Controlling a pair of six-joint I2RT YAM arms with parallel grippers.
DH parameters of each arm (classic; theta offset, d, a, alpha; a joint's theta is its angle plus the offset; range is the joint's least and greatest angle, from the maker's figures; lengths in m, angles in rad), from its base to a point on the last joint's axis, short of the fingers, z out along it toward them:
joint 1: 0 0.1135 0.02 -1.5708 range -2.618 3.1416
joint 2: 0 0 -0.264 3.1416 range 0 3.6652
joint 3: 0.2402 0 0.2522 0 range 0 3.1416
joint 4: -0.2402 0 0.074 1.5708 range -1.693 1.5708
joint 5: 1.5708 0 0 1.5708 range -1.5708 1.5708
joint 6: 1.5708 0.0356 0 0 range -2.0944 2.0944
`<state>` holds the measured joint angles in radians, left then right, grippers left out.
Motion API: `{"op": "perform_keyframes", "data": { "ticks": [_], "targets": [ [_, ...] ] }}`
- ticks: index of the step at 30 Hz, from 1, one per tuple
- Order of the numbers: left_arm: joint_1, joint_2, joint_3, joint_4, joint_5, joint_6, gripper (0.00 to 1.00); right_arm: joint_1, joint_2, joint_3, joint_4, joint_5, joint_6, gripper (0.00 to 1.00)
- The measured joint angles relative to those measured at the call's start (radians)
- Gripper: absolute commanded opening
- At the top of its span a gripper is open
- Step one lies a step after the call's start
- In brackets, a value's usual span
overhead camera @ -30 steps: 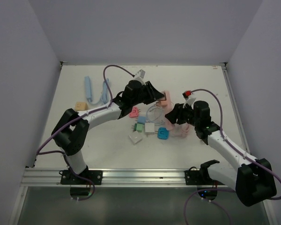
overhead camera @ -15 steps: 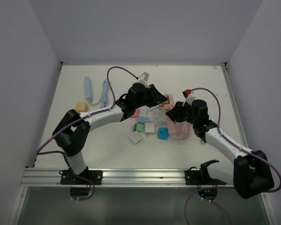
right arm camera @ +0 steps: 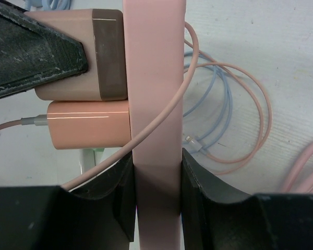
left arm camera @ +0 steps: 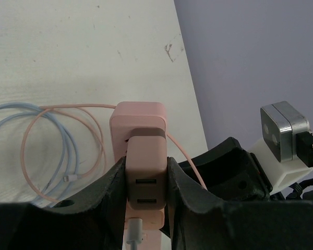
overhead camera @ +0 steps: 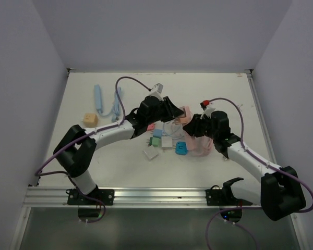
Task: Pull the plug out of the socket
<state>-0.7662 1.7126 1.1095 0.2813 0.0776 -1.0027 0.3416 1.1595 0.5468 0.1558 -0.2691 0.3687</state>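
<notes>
My left gripper pulls the pink plug free next. It then brings the plug down to the left in the top view onto the table beside the green plug, away from the socket strip.
A pink socket strip (overhead camera: 186, 112) is held off the table between both arms. A pink plug block with two USB ports (left arm camera: 146, 165) sits in it, still seated against the strip (left arm camera: 138, 115). My left gripper (left arm camera: 146, 179) is shut on this plug, one finger on each side. In the right wrist view the strip (right arm camera: 154, 78) runs upright. The plug (right arm camera: 73, 52) and a second pink plug with a cable (right arm camera: 88, 130) stick out to its left. My right gripper (right arm camera: 156, 200) is shut on the strip's lower end. From above, the left gripper (overhead camera: 172, 110) and right gripper (overhead camera: 193, 126) face each other.
Several small coloured plugs lie under the arms: pink (overhead camera: 150, 125), green (overhead camera: 155, 140), white (overhead camera: 167, 141), blue (overhead camera: 181, 148). Coiled pink and blue cables (left arm camera: 47, 151) lie on the table. Two blue strips (overhead camera: 98, 99) and a tan block (overhead camera: 90, 118) lie at the far left.
Both grippers have shifted slightly while holding the strip and plug, and the right arm has drawn in toward the left. The plug stays seated in the socket.
</notes>
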Motion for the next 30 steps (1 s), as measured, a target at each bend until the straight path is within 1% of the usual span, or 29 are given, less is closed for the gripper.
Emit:
{"op": "perform_keyframes", "data": {
  "ticks": [5,9,10,14,17,19,24,30],
  "targets": [
    [-0.002,-0.047,-0.037,0.002,-0.027,0.019,0.00,0.003,0.001,0.015,-0.010,-0.017,-0.002,0.00],
    [-0.002,-0.090,-0.085,0.014,-0.041,0.019,0.00,-0.004,0.011,0.022,-0.013,-0.060,0.002,0.00],
    [-0.002,-0.107,-0.098,0.016,-0.047,0.020,0.00,-0.010,0.014,0.023,-0.029,-0.032,0.011,0.00],
    [0.002,-0.199,-0.133,0.014,-0.049,0.020,0.00,-0.114,0.055,0.023,-0.104,0.114,0.044,0.00],
    [0.008,-0.252,-0.139,0.017,-0.048,0.020,0.00,-0.128,0.063,0.023,-0.139,0.175,0.051,0.00],
    [0.018,-0.279,-0.145,0.014,-0.049,0.024,0.00,-0.127,0.062,0.023,-0.148,0.180,0.051,0.00],
    [0.092,-0.316,-0.190,-0.004,-0.046,0.049,0.00,-0.127,0.036,0.019,-0.148,0.164,0.051,0.00],
    [0.232,-0.325,-0.336,-0.030,-0.027,0.081,0.00,-0.127,-0.037,0.013,-0.134,0.104,0.048,0.00]
  ]
}}
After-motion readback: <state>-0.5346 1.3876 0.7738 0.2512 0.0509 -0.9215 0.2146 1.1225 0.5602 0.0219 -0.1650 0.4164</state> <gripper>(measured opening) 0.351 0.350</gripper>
